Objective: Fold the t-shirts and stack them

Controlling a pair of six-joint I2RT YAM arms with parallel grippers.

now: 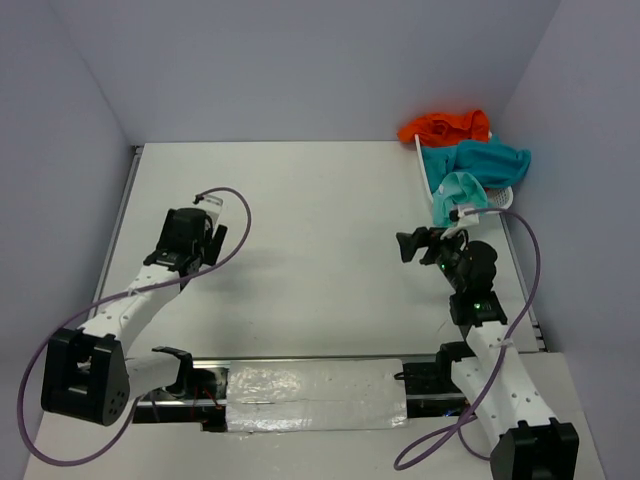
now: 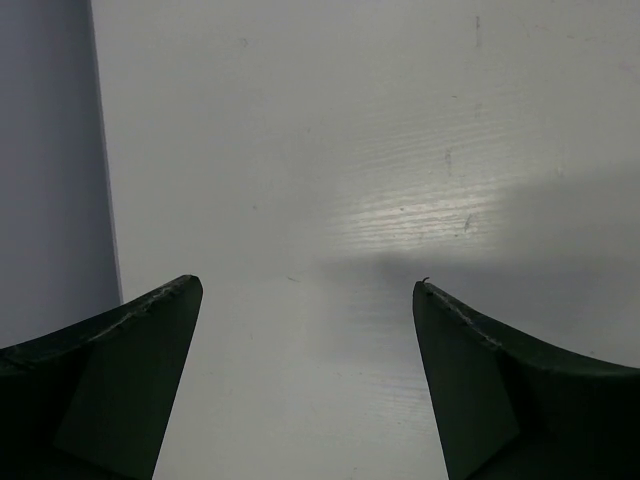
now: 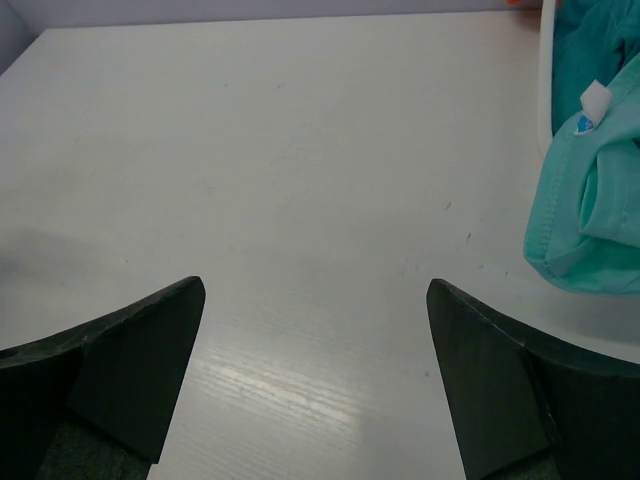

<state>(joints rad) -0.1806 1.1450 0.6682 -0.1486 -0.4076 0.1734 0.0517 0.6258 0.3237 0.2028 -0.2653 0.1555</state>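
Note:
I will move my right gripper up and outward past the mint shirt next, then lower it onto the teal blue shirt (image 1: 482,161) (image 3: 592,44) farther out.
Three t-shirts are bunched at the back right corner: an orange one (image 1: 445,126), a teal blue one (image 1: 482,160) and a mint one (image 1: 455,192) that hangs over the near rim of a white basket (image 1: 421,163). My right gripper (image 1: 412,245) hovers open just in front of the mint shirt, with only table between its fingers (image 3: 315,290). From the right wrist, the mint shirt (image 3: 590,215) lies to the right of the fingers and the teal one (image 3: 590,50) behind it. On the left side of the table, my left gripper (image 1: 203,233) is open and empty (image 2: 308,290).
The basket's rim (image 3: 546,70) stands beside the mint shirt. Grey walls close in the table at the back and on both sides. The table's left edge (image 2: 105,170) runs close to the left gripper. A crinkled plastic sheet (image 1: 315,395) lies between the arm bases.

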